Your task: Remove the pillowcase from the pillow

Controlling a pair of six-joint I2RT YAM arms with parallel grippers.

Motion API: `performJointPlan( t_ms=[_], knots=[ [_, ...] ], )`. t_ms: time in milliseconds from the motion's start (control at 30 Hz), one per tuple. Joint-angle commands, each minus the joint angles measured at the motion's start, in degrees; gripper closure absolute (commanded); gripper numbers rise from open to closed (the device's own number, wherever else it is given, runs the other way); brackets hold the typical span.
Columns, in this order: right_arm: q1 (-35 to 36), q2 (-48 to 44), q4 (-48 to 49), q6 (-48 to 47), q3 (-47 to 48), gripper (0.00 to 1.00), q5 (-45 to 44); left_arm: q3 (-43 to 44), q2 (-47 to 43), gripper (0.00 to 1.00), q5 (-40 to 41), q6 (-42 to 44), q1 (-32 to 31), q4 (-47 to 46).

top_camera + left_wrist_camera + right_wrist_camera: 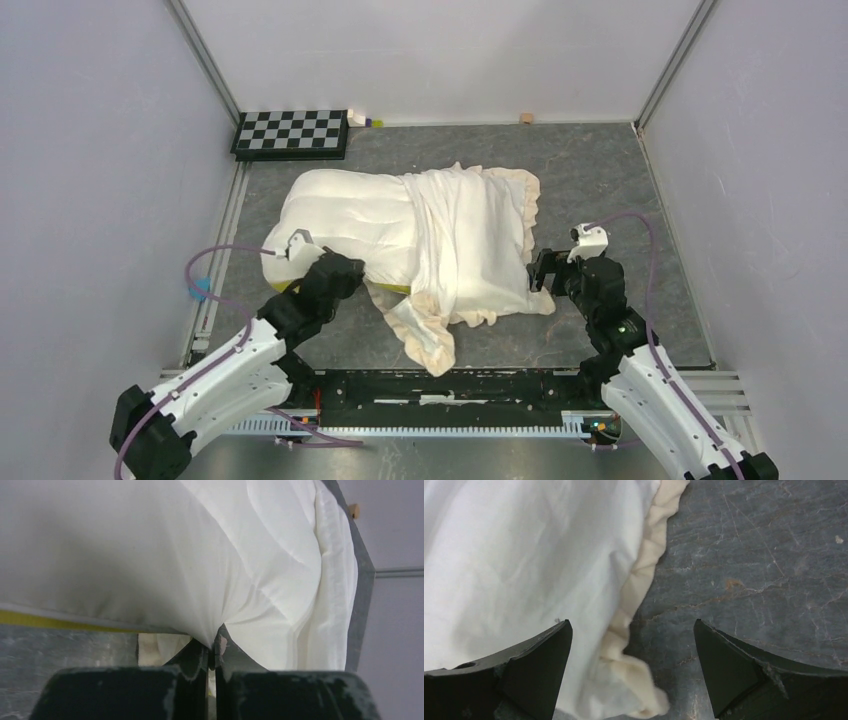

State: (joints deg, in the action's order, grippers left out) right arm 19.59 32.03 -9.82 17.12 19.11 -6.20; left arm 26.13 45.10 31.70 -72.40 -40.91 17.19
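I need to move my right gripper back and down next, onto the tip of the pillowcase's frilled corner, because it sticks out below and nearer my base.
The pillow lies in the middle of the table, its left half bare, with a yellow band along its near edge. The pillowcase, white face out, covers its right half, and a frilled flap trails toward me. My left gripper is shut on a pinch of the pillow's white fabric at the near edge, as the left wrist view shows. My right gripper is open beside the pillowcase's right edge; in the right wrist view the cream frill lies between its fingers.
A checkerboard lies at the back left. Small objects and a little block sit by the back wall. The grey stone-patterned table is enclosed by walls and metal rails on the left, right and back.
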Motion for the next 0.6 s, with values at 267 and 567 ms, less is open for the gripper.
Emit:
performJointPlan(
  t_ms=[267,567],
  knots=[
    [-0.19,1.75,0.39,-5.19,-2.83,0.02,24.13,6.11,-3.61,0.98,-1.16,15.32,13.91,3.92],
    [1.58,5.96,0.85,-3.02,-6.50,0.02,34.72,8.48,0.14,0.98,-0.64,16.77,15.08,3.58]
  ],
)
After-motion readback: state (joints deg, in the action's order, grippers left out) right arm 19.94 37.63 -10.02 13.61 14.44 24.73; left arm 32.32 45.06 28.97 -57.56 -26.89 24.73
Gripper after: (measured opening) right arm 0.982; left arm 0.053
